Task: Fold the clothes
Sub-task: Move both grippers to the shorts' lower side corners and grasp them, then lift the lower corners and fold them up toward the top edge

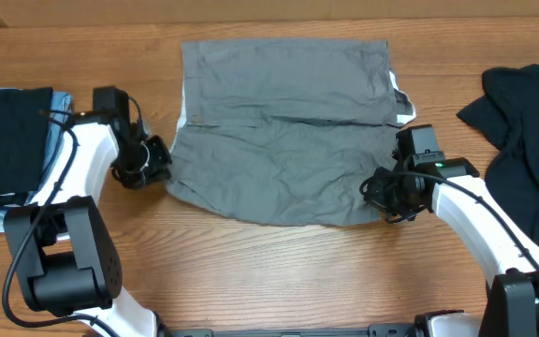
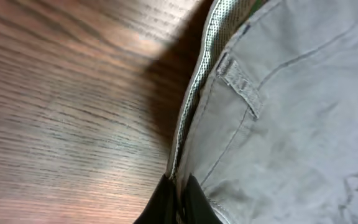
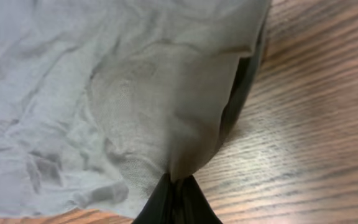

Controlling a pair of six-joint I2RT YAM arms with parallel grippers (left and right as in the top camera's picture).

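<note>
The shorts' near part lies unfolded. So my right gripper next carries their pinched corner outward onto the far panel's edge by the white trim (image 1: 386,82) and releases it.
Grey shorts (image 1: 284,140) lie on the wooden table, the near part folded over toward the middle. My left gripper (image 1: 157,168) is shut on the shorts' left edge by the waistband (image 2: 185,130); its fingers (image 2: 179,199) pinch the cloth. My right gripper (image 1: 382,192) is shut on the shorts' right near corner; the right wrist view shows the cloth (image 3: 135,93) lifted and pinched between the fingers (image 3: 176,193).
A black garment (image 1: 522,131) lies crumpled at the right edge. Folded dark and light blue clothes (image 1: 7,131) are stacked at the far left. Bare wood (image 1: 279,271) runs along the near side.
</note>
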